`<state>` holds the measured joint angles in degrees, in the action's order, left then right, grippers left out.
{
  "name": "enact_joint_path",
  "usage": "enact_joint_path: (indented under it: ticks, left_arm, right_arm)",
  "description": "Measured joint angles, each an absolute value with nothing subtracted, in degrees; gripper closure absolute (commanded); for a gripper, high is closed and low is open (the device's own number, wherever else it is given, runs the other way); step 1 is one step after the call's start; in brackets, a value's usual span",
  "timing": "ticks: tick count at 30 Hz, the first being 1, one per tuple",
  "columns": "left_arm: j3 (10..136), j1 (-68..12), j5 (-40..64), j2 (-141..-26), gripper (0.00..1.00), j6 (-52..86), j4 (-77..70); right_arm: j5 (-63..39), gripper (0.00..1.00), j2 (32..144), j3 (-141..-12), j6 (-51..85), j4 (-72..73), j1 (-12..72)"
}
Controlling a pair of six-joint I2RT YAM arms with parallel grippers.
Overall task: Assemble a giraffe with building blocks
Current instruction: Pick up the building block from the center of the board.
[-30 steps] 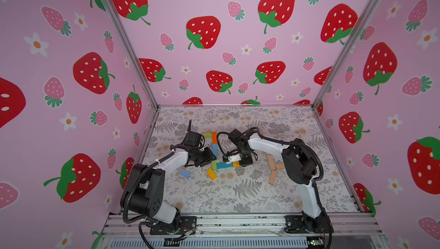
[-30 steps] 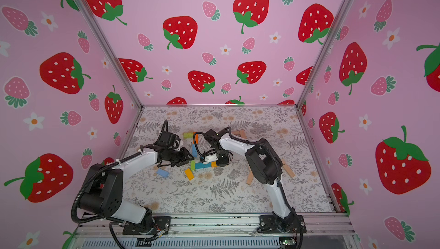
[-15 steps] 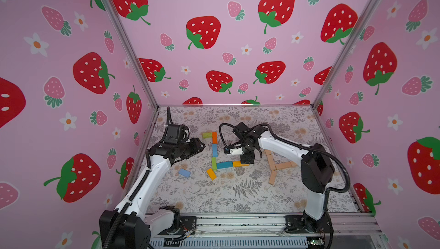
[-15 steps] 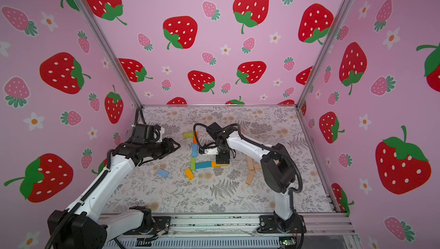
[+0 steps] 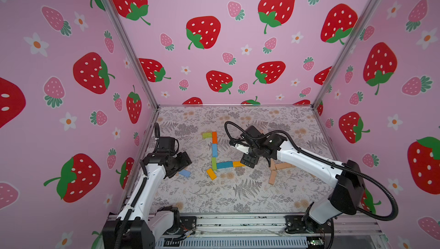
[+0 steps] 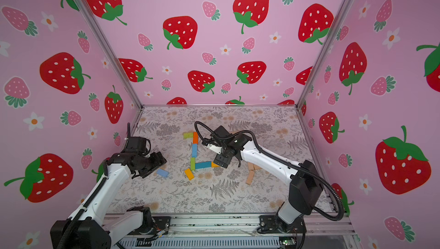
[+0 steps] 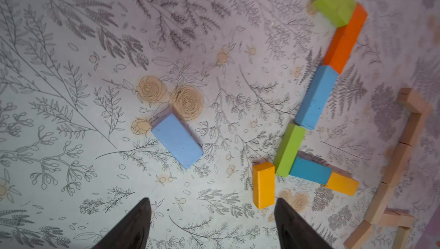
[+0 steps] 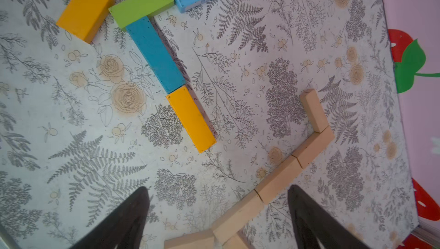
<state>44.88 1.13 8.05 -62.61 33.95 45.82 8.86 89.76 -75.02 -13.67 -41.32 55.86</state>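
The light blue block's middle (image 6: 162,173) (image 7: 177,140) lies slanted to my open fingers, so my left gripper moves down onto it with a turn next and closes across it.
Coloured building blocks lie flat in a joined line on the floral mat: green (image 5: 207,135), orange (image 5: 214,137), blue (image 5: 214,150), green (image 5: 213,163), teal (image 5: 224,165) and yellow (image 5: 238,163). A yellow block (image 7: 263,184) lies slanted at the corner. One light blue block (image 7: 177,140) lies alone. My left gripper (image 7: 213,208) hangs open and empty over the mat, beside the light blue block (image 5: 185,173). My right gripper (image 8: 219,191) is open above a chain of tan blocks (image 8: 278,181), touching none; in a top view it (image 5: 248,159) is by the yellow end.
More tan blocks (image 5: 272,177) lie to the right of the coloured line. Pink strawberry walls (image 5: 133,107) close the mat on three sides. A metal rail (image 5: 238,221) with both arm bases runs along the front edge.
Both grippers have opened wide. The left arm has drawn back to the left, away from the coloured line. The right gripper has risen, off the yellow end block.
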Motion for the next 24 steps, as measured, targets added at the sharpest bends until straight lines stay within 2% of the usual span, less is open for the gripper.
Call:
enact_joint_path:
  ticks: [9,16,24]
  left_arm:
    - [39.0,1.3,5.2,-68.1,0.18,39.4,39.3]
    - [38.0,2.2,4.5,-72.2,0.20,42.0,33.7]
    - [37.9,2.5,4.5,-78.1,0.35,42.9,28.9]
  right_arm:
    - [11.5,0.14,84.8,-70.4,1.4,-35.7,57.9]
    - [11.7,0.16,84.6,-67.7,6.9,-34.6,58.0]
    - [11.9,0.17,84.4,-66.2,9.5,-34.5,58.0]
